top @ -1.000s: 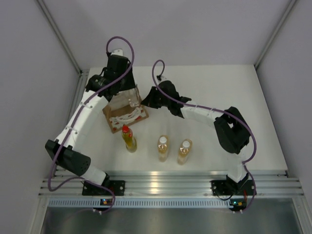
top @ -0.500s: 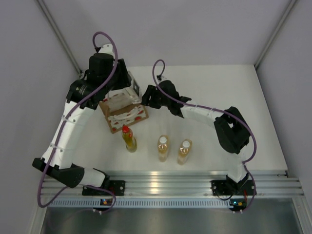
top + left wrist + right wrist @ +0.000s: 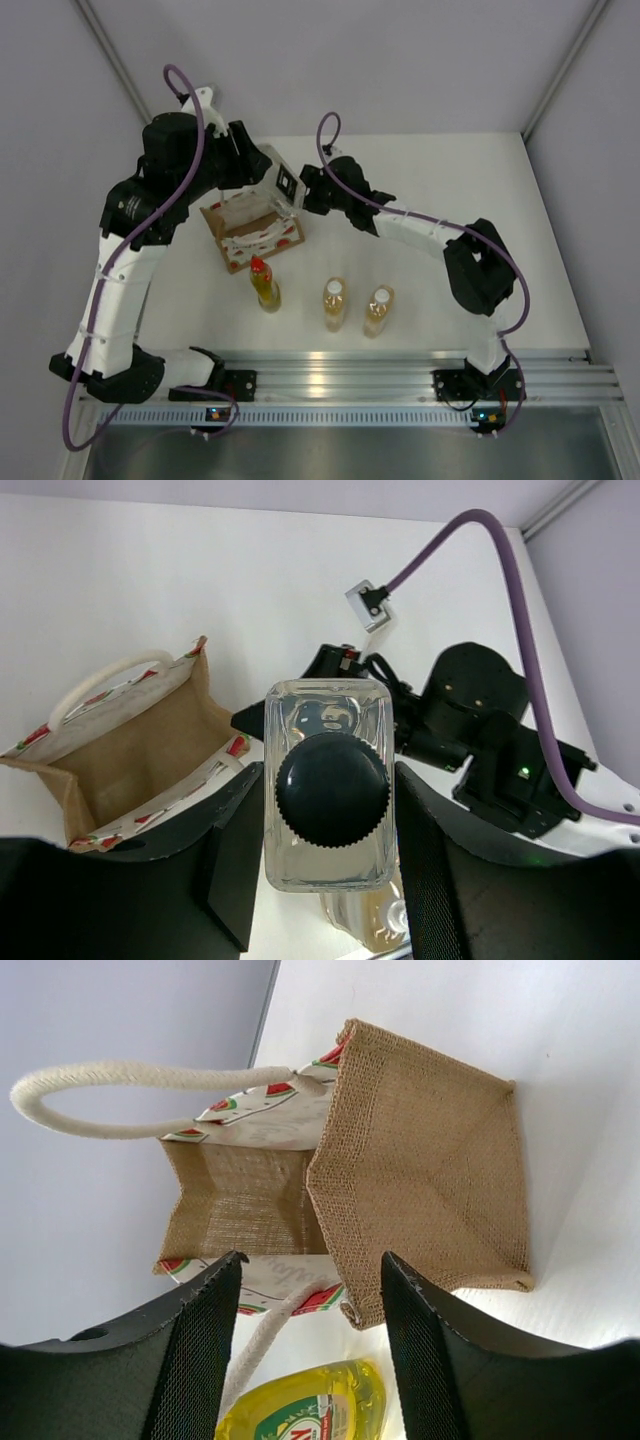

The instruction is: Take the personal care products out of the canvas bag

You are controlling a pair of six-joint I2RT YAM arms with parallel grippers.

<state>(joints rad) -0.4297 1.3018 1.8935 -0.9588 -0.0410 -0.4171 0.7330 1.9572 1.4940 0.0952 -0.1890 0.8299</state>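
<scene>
I should move my left gripper back and down to release the bottle. The gap between the yellow and amber bottles is empty below the gripper, nearer my base.
My left gripper [image 3: 264, 180] is raised above the table and shut on a clear bottle [image 3: 330, 845] with a dark grey cap [image 3: 332, 789]; the bottle [image 3: 284, 185] hangs beside the bag's far right corner. The tan canvas bag [image 3: 250, 230] sits below with its mouth open, and its inside [image 3: 135, 750] looks empty. My right gripper [image 3: 308, 190] stands open just right of the bag [image 3: 420, 1170], nothing between its fingers [image 3: 195, 1360]. A yellow bottle with a red cap [image 3: 265, 285] and two amber bottles [image 3: 334, 303] [image 3: 378, 310] stand in a row near the front.
White rope handles [image 3: 130, 1085] stick out from the bag's rim. The bag [image 3: 300, 1410] lies just beyond my right fingertips in the right wrist view. The right arm's body [image 3: 480, 740] is close beside the held bottle. Grey walls enclose the table.
The left arm lifted the clear bottle up out of the bag and swung left. The right gripper, shut at the bag's edge before, has opened and let go.
</scene>
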